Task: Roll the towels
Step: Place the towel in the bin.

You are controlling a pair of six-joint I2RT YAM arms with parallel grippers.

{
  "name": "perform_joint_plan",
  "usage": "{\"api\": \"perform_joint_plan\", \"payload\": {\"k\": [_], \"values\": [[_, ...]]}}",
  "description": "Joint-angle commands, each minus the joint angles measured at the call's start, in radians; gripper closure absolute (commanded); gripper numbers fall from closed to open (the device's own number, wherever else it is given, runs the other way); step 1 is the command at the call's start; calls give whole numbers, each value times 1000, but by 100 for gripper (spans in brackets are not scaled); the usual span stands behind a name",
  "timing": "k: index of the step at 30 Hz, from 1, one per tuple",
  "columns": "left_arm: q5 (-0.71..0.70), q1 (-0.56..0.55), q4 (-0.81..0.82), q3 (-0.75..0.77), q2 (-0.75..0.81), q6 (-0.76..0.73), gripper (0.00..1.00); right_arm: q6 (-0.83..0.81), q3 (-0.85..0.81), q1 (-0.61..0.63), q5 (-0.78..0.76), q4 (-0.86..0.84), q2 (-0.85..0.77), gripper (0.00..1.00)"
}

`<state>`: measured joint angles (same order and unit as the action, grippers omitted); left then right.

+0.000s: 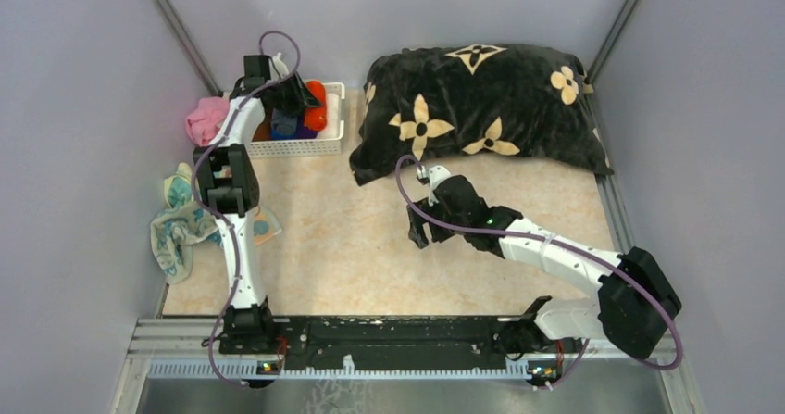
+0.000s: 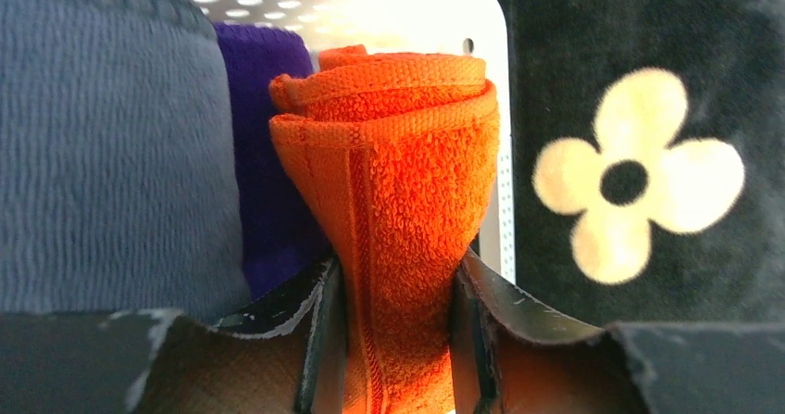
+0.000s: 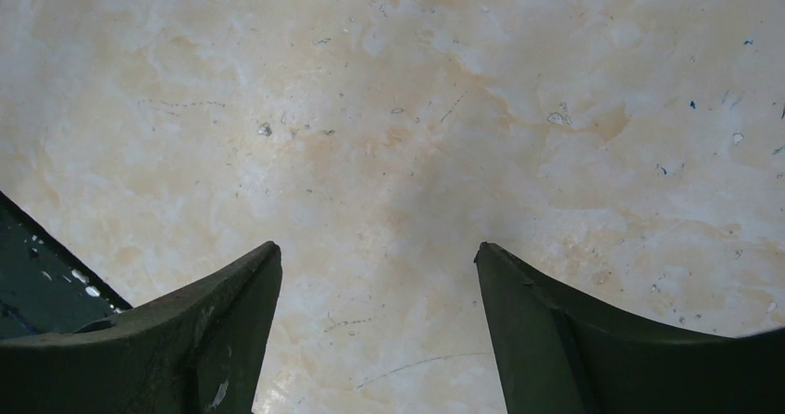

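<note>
To get the orange-red roll into the basket's end [image 1: 317,114] [image 2: 400,224] beside the purple towel, my left gripper should lower a little first, then release the roll.
A rolled orange-red towel [image 2: 398,155] stands upright in the right end of the white basket [image 2: 491,53], and my left gripper [image 2: 398,284] is shut on its lower part. From above, that gripper [image 1: 298,94] reaches into the basket [image 1: 296,147] with the orange towel [image 1: 317,108] at its tip. A pale yellow towel with teal patches [image 1: 180,224] lies crumpled at the table's left edge. My right gripper [image 3: 380,257] hangs open over bare table, with nothing between its fingers; from above it [image 1: 419,231] sits mid-table.
A grey-blue towel [image 2: 102,155] and a purple one [image 2: 268,155] stand in the basket left of the orange roll. A pink cloth [image 1: 205,119] lies left of the basket. The big black flowered cushion [image 1: 481,108] fills the back right, close to the basket.
</note>
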<state>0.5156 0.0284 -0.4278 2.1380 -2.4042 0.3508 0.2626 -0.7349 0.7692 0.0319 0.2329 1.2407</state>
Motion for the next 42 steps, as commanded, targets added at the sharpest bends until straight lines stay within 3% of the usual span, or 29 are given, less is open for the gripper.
{"api": "perform_joint_plan", "payload": {"k": [1, 9, 12, 15, 21, 32, 36, 42], "values": [[71, 8, -64, -13, 94, -9, 89, 17, -11, -8, 14, -28, -43, 23], [41, 3, -112, 10, -16, -41, 82, 29, 8, -7, 18, -41, -43, 23], [-12, -4, -101, 7, -54, -55, 68, 29, 12, -8, 24, -51, -31, 23], [-42, -5, -76, 0, -73, -62, 60, 29, 8, -8, 31, -55, -17, 23], [-80, -5, -33, -32, -18, -61, 36, 32, 17, -8, 36, -62, -29, 23], [-94, -4, 7, -58, 62, -30, 23, 35, 21, -8, 34, -43, -65, 23], [-95, -3, 35, -74, 110, -9, 1, 36, 26, -7, 34, -44, -79, 23], [-139, -1, 41, -105, 193, 1, 1, 37, 25, -8, 40, -37, -98, 23]]}}
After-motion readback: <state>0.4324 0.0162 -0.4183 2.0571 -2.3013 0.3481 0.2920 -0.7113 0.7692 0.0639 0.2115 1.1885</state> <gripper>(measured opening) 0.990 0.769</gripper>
